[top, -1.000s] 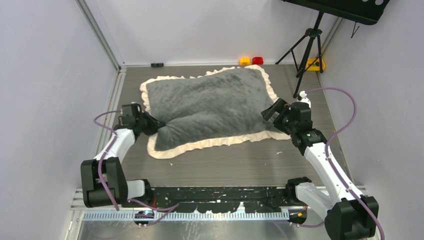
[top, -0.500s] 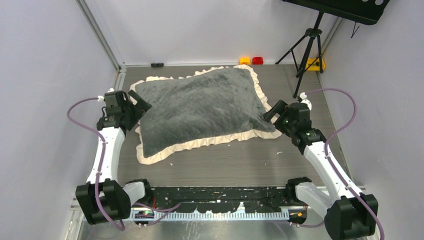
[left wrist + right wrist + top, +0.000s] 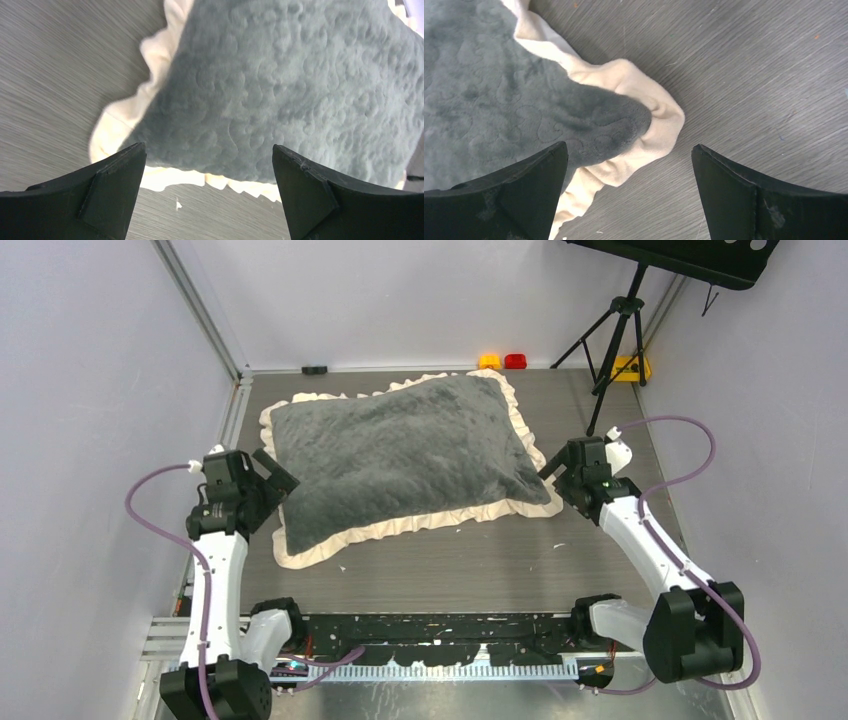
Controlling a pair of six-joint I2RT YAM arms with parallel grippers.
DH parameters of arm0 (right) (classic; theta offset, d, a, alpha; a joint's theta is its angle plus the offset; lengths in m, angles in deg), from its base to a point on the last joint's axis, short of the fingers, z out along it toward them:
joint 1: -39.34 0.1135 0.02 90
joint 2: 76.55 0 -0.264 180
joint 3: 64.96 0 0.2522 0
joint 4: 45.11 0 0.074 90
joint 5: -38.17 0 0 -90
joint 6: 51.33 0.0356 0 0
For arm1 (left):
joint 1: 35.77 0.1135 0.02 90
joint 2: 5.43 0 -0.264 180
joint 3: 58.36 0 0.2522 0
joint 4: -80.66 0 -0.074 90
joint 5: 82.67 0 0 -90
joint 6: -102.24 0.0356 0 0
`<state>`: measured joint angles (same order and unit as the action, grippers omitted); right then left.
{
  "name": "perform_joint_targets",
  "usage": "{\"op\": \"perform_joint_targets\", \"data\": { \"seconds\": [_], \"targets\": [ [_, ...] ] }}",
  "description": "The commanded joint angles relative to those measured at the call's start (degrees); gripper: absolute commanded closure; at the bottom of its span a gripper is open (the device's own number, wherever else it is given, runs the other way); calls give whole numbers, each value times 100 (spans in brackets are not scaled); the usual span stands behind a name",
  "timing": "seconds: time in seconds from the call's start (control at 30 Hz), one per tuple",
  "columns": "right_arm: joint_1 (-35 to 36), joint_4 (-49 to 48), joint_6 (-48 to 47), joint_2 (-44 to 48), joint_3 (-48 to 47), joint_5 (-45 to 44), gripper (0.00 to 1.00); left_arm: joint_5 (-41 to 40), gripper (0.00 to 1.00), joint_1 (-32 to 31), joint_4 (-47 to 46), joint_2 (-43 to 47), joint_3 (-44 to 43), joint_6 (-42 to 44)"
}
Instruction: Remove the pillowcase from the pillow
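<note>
The pillowcase's frilled corner [image 3: 551, 506] [image 3: 655, 136] is below the spread fingers of my right gripper, so the gripper will next lower onto that corner, still open, and close on the cream frill.
The pillowcase [image 3: 400, 455], fuzzy dark grey with a cream ruffled frill, lies flat and filled out in the middle of the table [image 3: 450, 560]. The pillow is hidden inside it. My left gripper [image 3: 277, 476] hovers open just off the cover's left edge, holding nothing. In the left wrist view the grey cover [image 3: 280, 90] and its frill lie ahead of the open left gripper [image 3: 208, 147]. My right gripper [image 3: 553, 470] stands open beside the near right corner. In the right wrist view that frilled corner [image 3: 659, 120] sits between and beyond the spread right gripper [image 3: 629, 146], untouched.
A black tripod [image 3: 612, 350] stands at the back right next to a yellow object [image 3: 630, 367]. Small orange [image 3: 489, 361] and red [image 3: 515, 361] items sit at the back edge. Pale walls close both sides. Bare table lies between the cover and the arm bases.
My left gripper let go of the cover's left edge about midway along, opened, and drew back left and toward the base. The cover settled flat and shifted left. The right gripper backed off slightly.
</note>
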<state>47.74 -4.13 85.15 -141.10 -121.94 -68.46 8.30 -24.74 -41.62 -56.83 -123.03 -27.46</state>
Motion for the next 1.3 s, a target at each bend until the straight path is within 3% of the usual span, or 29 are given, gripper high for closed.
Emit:
{"op": "perform_joint_targets", "data": {
  "seconds": [0.0, 0.2, 0.6, 0.73, 1.07, 1.27],
  "targets": [
    [-12, 167, 251, -281, -399, -373, 3, 1028, 0, 28, -241, 81, 699, -547],
    [-20, 11, -17, -658, -564, 128, 3, 1653, 0, 30, -708, 119, 1221, -895],
    [-203, 188, 123, -1136, -728, -185, 5, 1516, 0, 30, -680, 168, 1227, -838],
    [-205, 361, 424, -1291, -752, -633, 15, 1467, 0, 31, -665, 153, 1225, -807],
    [-203, 585, 151, -1831, -874, -448, 16, 1339, 0, 31, -608, 115, 1164, -786],
    [-199, 228, -134, -2228, -730, 145, 15, 1144, 1, 26, -539, 199, 1176, -849]
  ]
}}
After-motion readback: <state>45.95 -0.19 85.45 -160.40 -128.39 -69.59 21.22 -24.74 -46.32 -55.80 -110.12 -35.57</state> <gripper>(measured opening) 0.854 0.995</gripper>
